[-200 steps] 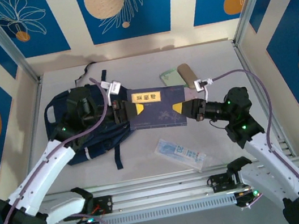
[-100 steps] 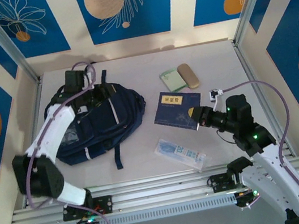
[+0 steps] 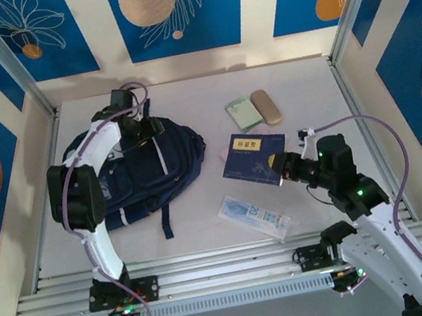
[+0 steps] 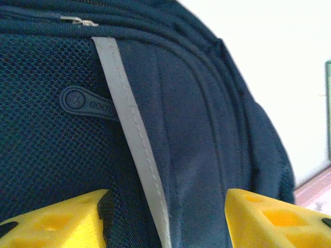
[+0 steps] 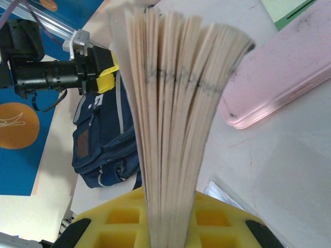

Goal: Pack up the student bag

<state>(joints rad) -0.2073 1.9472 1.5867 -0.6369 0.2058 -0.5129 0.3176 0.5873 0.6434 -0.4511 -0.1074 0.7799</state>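
Observation:
The bag's thin grey stripe (image 3: 158,148) runs below the gap between my left gripper's open fingers. I will lower the gripper onto the stripe and close its fingers there.
The student bag (image 3: 137,178) is a navy-blue backpack lying flat at the left of the table. In the left wrist view its mesh panel and grey stripe (image 4: 132,129) sit just beyond my fingers. My left gripper (image 3: 144,128) hovers over the bag's far top edge, open (image 4: 165,222), with only fabric beneath the gap. My right gripper (image 3: 281,169) is shut on a blue book with a yellow label (image 3: 251,158), held at its right edge over the table's middle. The book's fanned pages (image 5: 170,103) rise from between the yellow jaws (image 5: 168,230). The bag (image 5: 101,147) lies beyond them.
A green pad (image 3: 241,112) and a tan case (image 3: 266,106) lie at the back, right of centre. A pink case (image 5: 279,72) lies by the book. A clear plastic packet (image 3: 257,217) lies near the front edge. Dark straps (image 3: 164,218) trail from the bag toward the front.
A second ago both grippers held the book beside the bag. The left gripper has let go and swung to the bag's far top edge. The right gripper has drawn the book to the right.

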